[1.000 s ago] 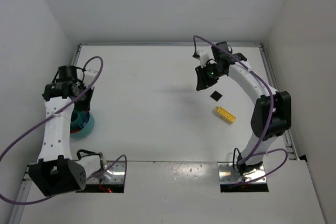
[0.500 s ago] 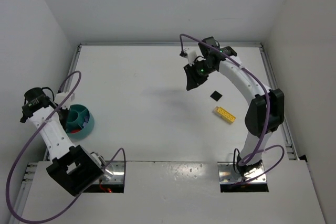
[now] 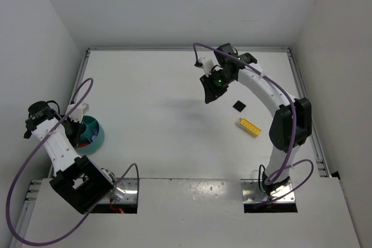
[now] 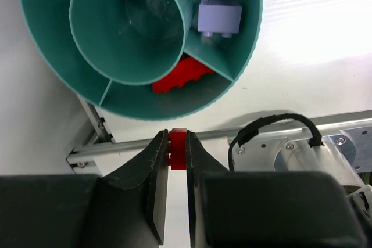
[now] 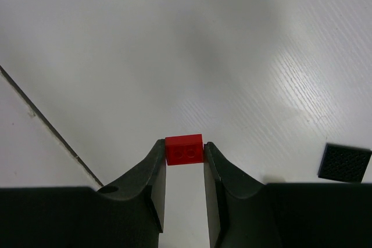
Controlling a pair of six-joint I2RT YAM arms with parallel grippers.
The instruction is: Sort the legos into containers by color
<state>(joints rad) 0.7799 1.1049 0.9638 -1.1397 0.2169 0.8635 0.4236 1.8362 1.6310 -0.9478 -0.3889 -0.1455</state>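
Note:
The container's section holding a red lego (image 3: 83, 144) (image 4: 171, 98) lies below my left gripper, just past the container's rim. I need to gently lower my left gripper over that section next and let go of this matching lego.
My left gripper (image 4: 178, 142) is shut on a small red lego (image 4: 178, 151), just short of the rim of the round teal container (image 4: 252, 45). The container has a middle cup and outer compartments. One compartment holds a red lego (image 4: 181, 76), another holds lavender legos (image 4: 218, 18). In the top view the left gripper (image 3: 77, 122) sits at the container (image 3: 99, 136) on the table's left edge. My right gripper (image 5: 185, 143) is shut on another red lego (image 5: 185, 150), held above the table at the back middle (image 3: 209, 93). A flat yellow lego (image 3: 249, 126) lies to its right.
A small black square (image 3: 238, 105) lies on the table near the yellow lego, and it shows at the right of the right wrist view (image 5: 344, 162). A metal rail (image 4: 116, 150) and the left arm's base plate run below the container. White walls enclose the table.
The left arm swung from over the container out to the far left edge, then edged back toward it. The right gripper carried its red lego leftward.

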